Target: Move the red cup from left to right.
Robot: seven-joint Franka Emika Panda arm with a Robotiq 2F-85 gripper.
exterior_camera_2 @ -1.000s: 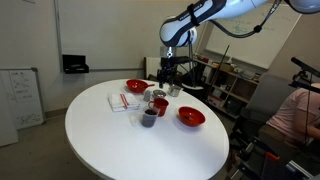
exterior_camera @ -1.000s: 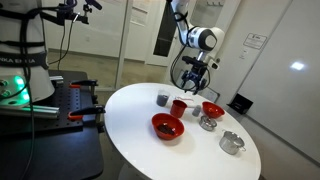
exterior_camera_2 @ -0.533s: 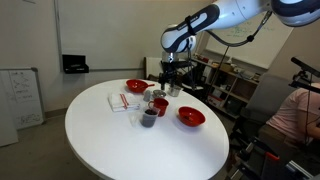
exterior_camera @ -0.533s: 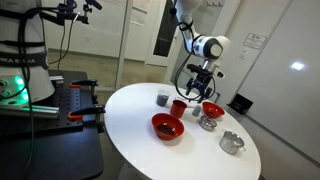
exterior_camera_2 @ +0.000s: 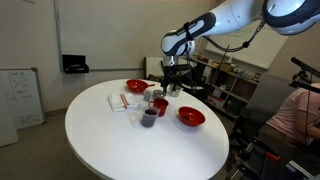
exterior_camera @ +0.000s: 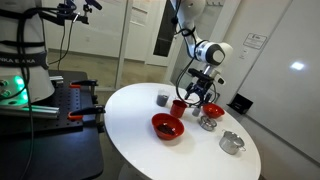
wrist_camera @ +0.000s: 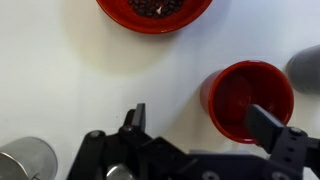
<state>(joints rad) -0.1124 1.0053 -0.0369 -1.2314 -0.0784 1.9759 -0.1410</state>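
My open gripper comes down onto the red cup's rim on the side nearest the metal cups next, as its fingers already stand to either side there.
The red cup point(exterior_camera: 179, 107) stands upright on the white round table, also in an exterior view point(exterior_camera_2: 160, 106). In the wrist view it is seen from above point(wrist_camera: 246, 96), empty, at the right. My gripper point(wrist_camera: 203, 122) is open. One finger overlaps the cup's lower right rim, the other stands over bare table to its left. In both exterior views the gripper point(exterior_camera: 196, 96) point(exterior_camera_2: 164, 90) hangs just above and beside the cup and holds nothing.
A small grey cup point(exterior_camera: 163, 99) point(wrist_camera: 308, 70) stands close to the red cup. Two wide red bowls point(exterior_camera: 167, 126) point(exterior_camera: 212, 110) flank it; one shows in the wrist view point(wrist_camera: 155, 10). Metal pots point(exterior_camera: 231, 142) point(wrist_camera: 25, 160) stand nearby. A cloth point(exterior_camera_2: 120, 102) lies on the table point(exterior_camera_2: 110, 135).
The arm has come down and shifted toward the red cup. The gripper stays open. Nothing on the table has moved.
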